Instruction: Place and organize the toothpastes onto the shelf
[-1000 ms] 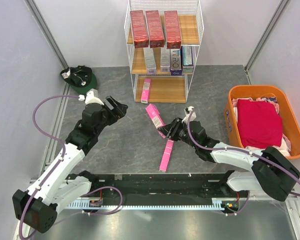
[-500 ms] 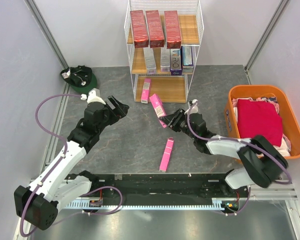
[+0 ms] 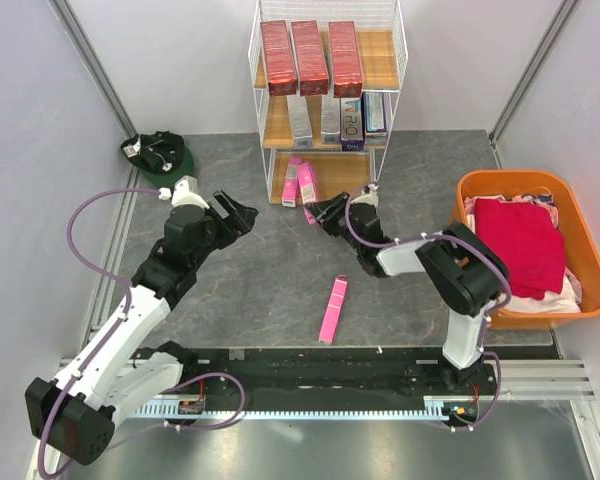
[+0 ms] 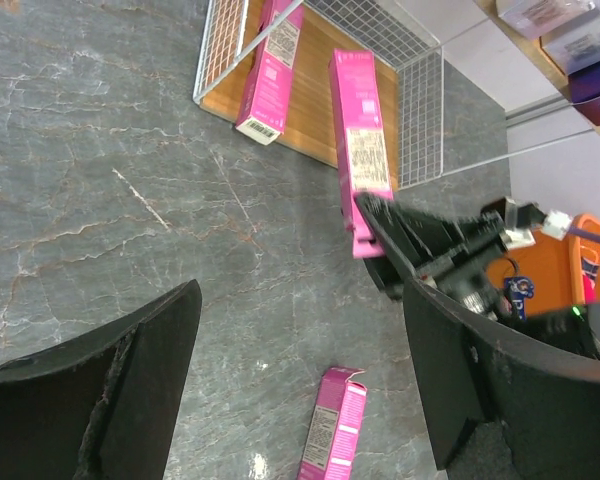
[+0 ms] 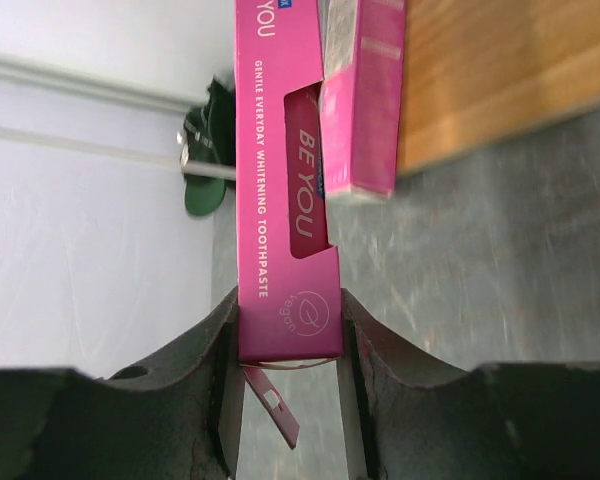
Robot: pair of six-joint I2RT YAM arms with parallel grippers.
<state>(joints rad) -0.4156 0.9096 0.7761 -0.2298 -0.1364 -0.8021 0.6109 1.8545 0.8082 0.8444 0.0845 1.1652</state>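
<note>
I will push outward with my right gripper and slide the held box farther onto the shelf's bottom board (image 3: 307,161) (image 5: 425,90) beside its pink neighbour, because the box's near end sticks out. Then I will release the box.
My right gripper (image 3: 326,212) is shut on the near end of a bright pink toothpaste box (image 3: 308,187), gripping it (image 5: 280,200) between both fingers, its end flap hanging open. The box's far end reaches over the front of the shelf's (image 3: 345,175) bottom board, beside another pink box (image 3: 291,182) lying there. Three dark red boxes (image 3: 309,56) lie on the top board, and silver, blue and purple ones (image 3: 340,118) stand on the middle board. A third pink box (image 3: 333,308) lies loose on the table. My left gripper (image 3: 235,212) hovers open and empty left of the shelf, its jaws wide in the left wrist view (image 4: 300,300).
An orange tub (image 3: 510,177) holding red cloth stands at the right. A green object (image 3: 160,152) lies at the back left corner. Grey walls with metal rails close in both sides.
My right arm has stretched forward and carried the pink box from mid-table up to the shelf's bottom board, next to the pink box there. The left arm has barely moved.
</note>
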